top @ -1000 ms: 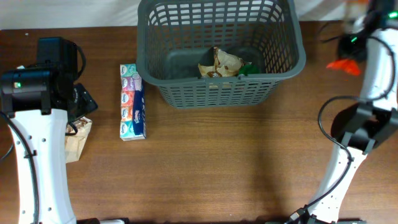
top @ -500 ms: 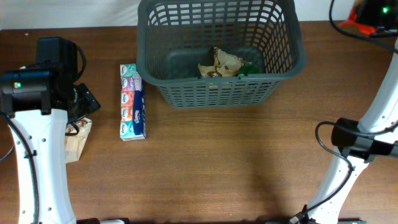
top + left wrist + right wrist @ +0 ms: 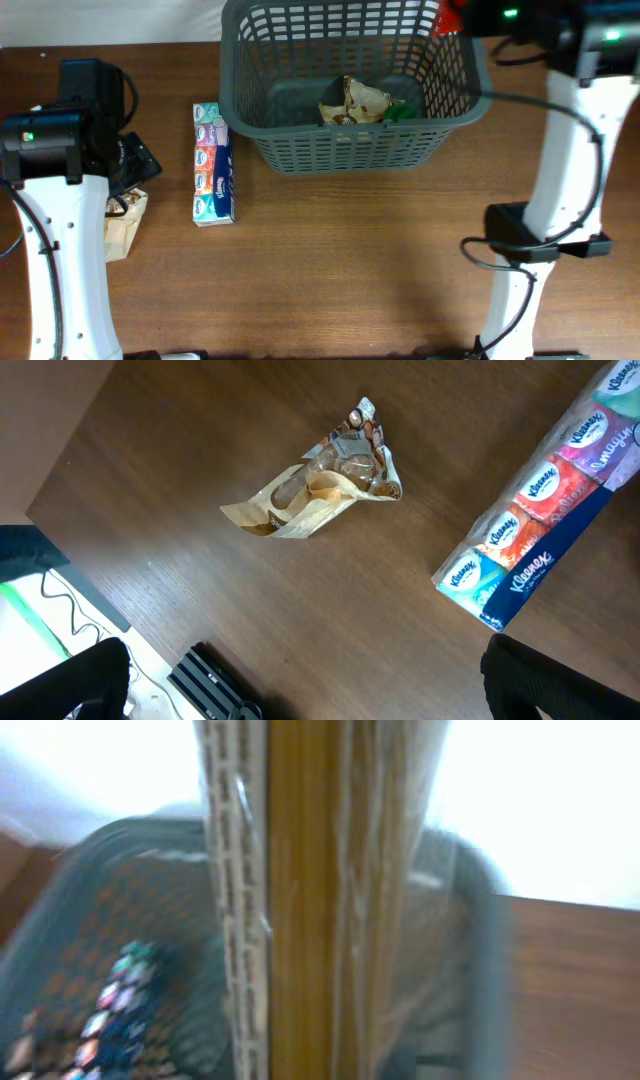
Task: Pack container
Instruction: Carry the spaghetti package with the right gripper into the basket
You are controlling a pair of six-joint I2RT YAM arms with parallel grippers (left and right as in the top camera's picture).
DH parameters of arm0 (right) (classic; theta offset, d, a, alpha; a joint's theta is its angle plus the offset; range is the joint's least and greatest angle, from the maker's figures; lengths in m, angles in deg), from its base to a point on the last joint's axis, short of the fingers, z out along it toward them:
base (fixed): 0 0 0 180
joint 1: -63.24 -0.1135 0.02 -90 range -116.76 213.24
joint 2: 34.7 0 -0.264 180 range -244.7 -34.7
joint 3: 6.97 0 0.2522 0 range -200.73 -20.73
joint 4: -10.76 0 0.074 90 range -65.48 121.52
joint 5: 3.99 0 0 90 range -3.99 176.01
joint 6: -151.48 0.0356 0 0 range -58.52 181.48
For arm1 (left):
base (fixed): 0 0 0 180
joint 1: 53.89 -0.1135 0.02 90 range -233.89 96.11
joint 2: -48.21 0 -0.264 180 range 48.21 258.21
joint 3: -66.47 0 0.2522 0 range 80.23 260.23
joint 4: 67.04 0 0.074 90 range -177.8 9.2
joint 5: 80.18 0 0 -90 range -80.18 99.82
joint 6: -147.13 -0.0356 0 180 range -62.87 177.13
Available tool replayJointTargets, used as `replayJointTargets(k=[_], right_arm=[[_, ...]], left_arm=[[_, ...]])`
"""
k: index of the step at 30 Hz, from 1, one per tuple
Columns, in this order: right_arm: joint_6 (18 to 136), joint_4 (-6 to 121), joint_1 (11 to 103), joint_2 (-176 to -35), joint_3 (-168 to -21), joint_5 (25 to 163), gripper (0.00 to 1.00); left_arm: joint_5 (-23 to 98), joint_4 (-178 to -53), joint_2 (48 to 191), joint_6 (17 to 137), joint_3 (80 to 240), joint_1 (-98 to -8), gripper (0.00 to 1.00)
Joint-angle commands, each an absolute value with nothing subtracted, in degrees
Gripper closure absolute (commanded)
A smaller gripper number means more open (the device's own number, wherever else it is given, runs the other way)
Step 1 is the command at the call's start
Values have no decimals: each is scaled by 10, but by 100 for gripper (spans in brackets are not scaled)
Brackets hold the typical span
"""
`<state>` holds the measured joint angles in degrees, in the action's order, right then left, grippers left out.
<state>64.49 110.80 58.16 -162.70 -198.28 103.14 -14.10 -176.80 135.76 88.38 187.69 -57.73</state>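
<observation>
I should move my right gripper left in the overhead view and down over the crumpled packet (image 3: 355, 100), as the clear packet is only at the basket's rim.
The dark grey lattice basket (image 3: 360, 150) stands at the back middle of the table. A crumpled brown-and-white packet (image 3: 355, 100) and a green item (image 3: 402, 110) lie inside it. My right gripper (image 3: 462, 16) is over the basket's back right corner, shut on a clear packet with an orange-brown stripe (image 3: 305, 900), which shows red in the overhead view (image 3: 447, 14). The right wrist view is blurred, with the basket's rim (image 3: 490, 980) behind the packet. My left gripper (image 3: 310, 705) is open and empty above the table, near a brown packet (image 3: 325, 485).
A long pack of Kleenex tissues (image 3: 212, 163) lies left of the basket and also shows in the left wrist view (image 3: 545, 530). The brown packet (image 3: 125, 225) lies by the table's left edge. A black striped block (image 3: 215, 685) sits at that edge.
My right arm has swung from the table's right side up and left, carrying the packet over the basket's back right corner. The left arm has not moved.
</observation>
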Motion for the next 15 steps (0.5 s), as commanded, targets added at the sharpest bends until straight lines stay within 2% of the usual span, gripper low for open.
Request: replayJointTargets(k=[1, 7, 11, 15], right_arm=[[639, 1098, 522, -1582, -2007, 1022, 96], [639, 1146, 461, -1583, -2006, 872, 96], [636, 1193, 459, -1587, -2006, 862, 96], [573, 1218, 465, -1592, -1994, 846, 96]], left_arm=[[-137, -1766, 1359, 883, 1872, -581, 0], [-137, -1766, 1359, 883, 1872, -581, 1], [-137, -1762, 1359, 883, 1872, -581, 0], [-137, -1755, 1359, 883, 1872, -581, 0]])
